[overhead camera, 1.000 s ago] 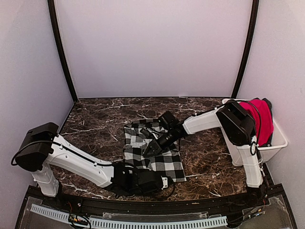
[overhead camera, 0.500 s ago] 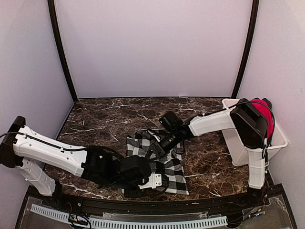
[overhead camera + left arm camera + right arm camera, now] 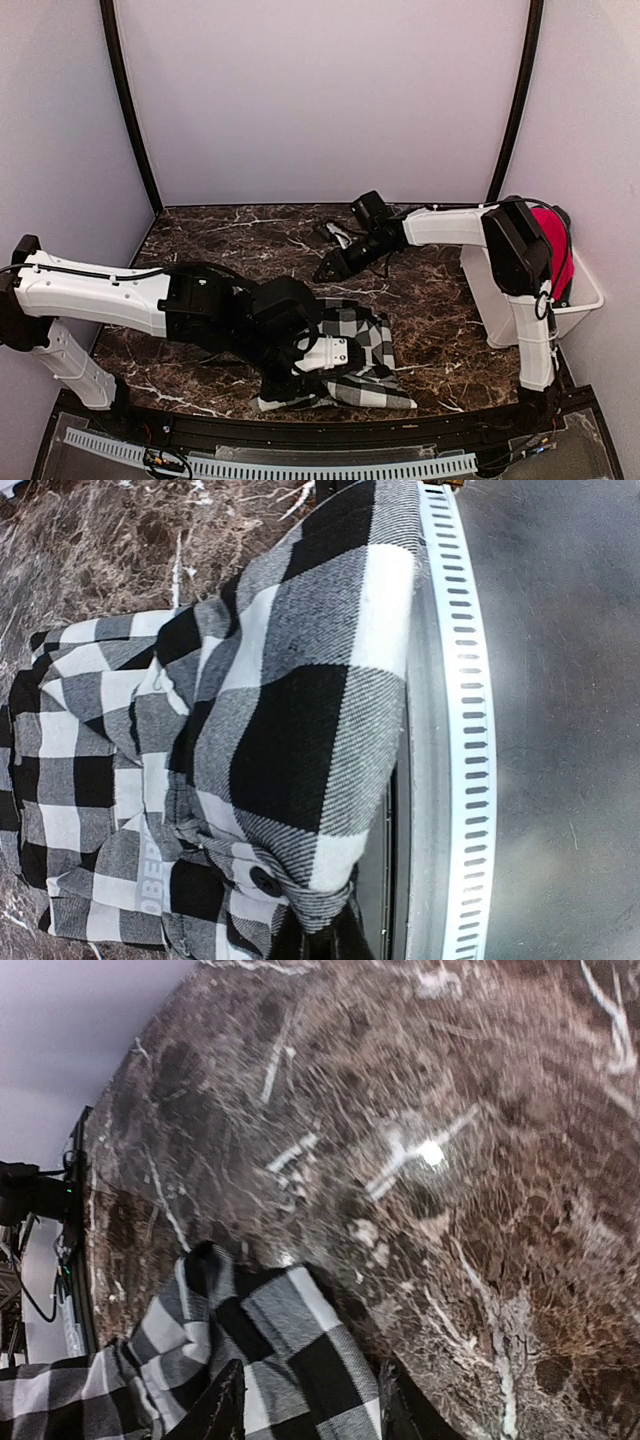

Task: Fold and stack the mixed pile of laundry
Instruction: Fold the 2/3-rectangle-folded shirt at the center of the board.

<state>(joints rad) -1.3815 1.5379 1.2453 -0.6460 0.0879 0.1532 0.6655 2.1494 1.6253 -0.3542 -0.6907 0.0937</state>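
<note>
My left gripper should move outward from the table's front edge to the checked garment's far edge (image 3: 345,304) (image 3: 14,772) and open there, because the far part of the garment is still uncovered.
The black-and-white checked garment (image 3: 362,345) lies bunched near the table's front edge, one fold hanging over the edge (image 3: 290,720). White lettering (image 3: 150,872) shows on it. My left gripper (image 3: 320,356) is shut on a gathered corner of it (image 3: 320,932). My right gripper (image 3: 326,272) hovers open over the bare marble behind the garment, not touching it. The cloth's far corner (image 3: 290,1345) lies on the table below, showing between the two spread fingers (image 3: 225,1405). The plain red garment (image 3: 551,248) hangs in the white bin at the right.
The white plastic bin (image 3: 580,300) stands at the table's right edge beside the right arm's base. A white slotted cable rail (image 3: 280,466) runs along the front edge, just past the cloth (image 3: 445,730). Walls close in the back and both sides.
My left gripper has dragged the checked garment toward the front edge, bunching it. My right gripper has opened, let go of the cloth and drawn back toward the rear of the table.
</note>
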